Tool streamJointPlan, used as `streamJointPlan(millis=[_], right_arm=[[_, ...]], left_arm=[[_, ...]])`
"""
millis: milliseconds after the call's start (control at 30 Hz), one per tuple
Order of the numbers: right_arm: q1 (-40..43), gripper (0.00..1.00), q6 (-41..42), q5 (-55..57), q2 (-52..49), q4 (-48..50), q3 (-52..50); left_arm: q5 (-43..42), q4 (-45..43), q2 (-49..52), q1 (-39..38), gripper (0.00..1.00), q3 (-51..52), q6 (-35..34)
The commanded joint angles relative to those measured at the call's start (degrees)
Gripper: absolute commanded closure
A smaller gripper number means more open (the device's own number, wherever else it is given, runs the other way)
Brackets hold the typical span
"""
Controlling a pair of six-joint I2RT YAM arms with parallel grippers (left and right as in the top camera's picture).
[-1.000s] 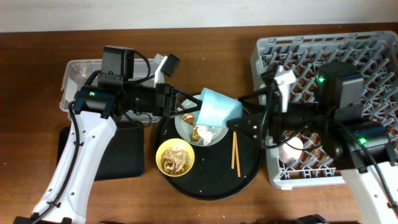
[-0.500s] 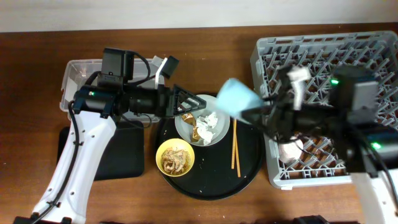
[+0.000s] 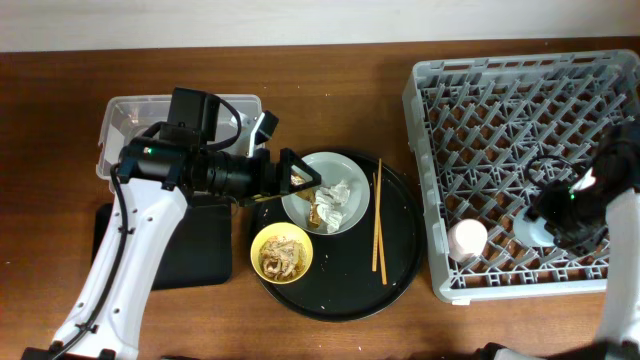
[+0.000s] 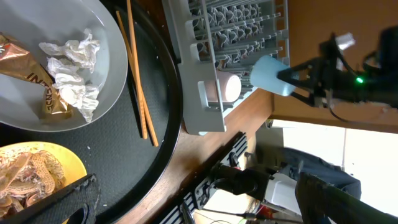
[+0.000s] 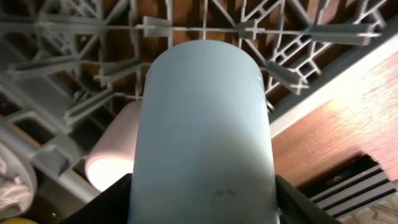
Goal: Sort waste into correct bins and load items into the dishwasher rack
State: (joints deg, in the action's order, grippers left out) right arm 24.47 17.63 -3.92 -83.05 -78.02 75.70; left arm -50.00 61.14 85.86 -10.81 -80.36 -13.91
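The yellow bowl's chopstick-side rim [image 3: 310, 252] [image 4: 81, 164] lies below and back from my left gripper, where bare tray leaves room. My left gripper will next bring its open fingers back and down to it.
My right gripper [image 3: 545, 222] is shut on the blue cup [image 3: 530, 230], which lies low over the front right of the grey dishwasher rack [image 3: 520, 110]. In the right wrist view the cup [image 5: 202, 137] fills the space between both fingers, with the pink cup [image 5: 112, 162] lying in the rack beside it. My left gripper [image 3: 303, 181] hangs open and empty at the left edge of the grey-green plate [image 3: 330, 165], which holds crumpled tissue [image 3: 337, 195] and a brown wrapper [image 3: 322, 211]. The yellow bowl [image 3: 283, 252] holds food scraps. Chopsticks [image 3: 377, 215] lie right of the plate.
Plate, bowl and chopsticks rest on a large round black tray [image 3: 400, 250]. A clear tub [image 3: 130, 125] stands at the back left under my left arm, and a shallow black tray [image 3: 195, 255] lies in front of it. The pink cup [image 3: 467, 238] is at the rack's front left.
My right arm has carried the blue cup from above the plate across to the rack's front right. The left gripper's jaws now stand wide apart; that arm has hardly moved.
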Motion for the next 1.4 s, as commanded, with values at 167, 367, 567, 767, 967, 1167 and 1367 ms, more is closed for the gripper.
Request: streamJointPlan(millis=[167, 367, 567, 767, 967, 1167, 1367], right_arm=[[0.24, 0.20, -5.31, -12.74, 2.03, 2.36, 6.91], [-6.75, 0.12, -14.03, -30.14, 18.75, 2.43, 10.08], [-11.34, 0.07, -14.03, -30.14, 22.18, 0.83, 10.03], [-11.34, 0.07, -14.03, -30.12, 21.05, 0.42, 10.01], [-11.34, 0.07, -14.03, -30.14, 19.61, 0.24, 10.01], [-11.34, 0.07, -14.03, -30.12, 17.88, 0.24, 10.01], [-11.34, 0.07, -14.03, -30.12, 17.79, 0.24, 10.01]], left_arm=[[0.61, 1.51, -0.09, -0.04, 0.02, -0.09, 0.92], [15.47, 5.07, -1.53, -0.85, 0.24, -0.11, 2.08], [47.34, 11.63, -3.13, -15.78, 0.26, -0.04, -5.75], [59.71, 7.93, -3.06, -28.59, 0.30, 4.09, -16.87], [62.18, -9.07, 4.61, -32.50, 0.45, 18.93, -17.35], [58.12, -14.32, 14.19, -32.74, 0.62, 18.93, -17.09], [53.86, -14.36, 15.89, -34.27, 0.99, 17.73, -16.00]])
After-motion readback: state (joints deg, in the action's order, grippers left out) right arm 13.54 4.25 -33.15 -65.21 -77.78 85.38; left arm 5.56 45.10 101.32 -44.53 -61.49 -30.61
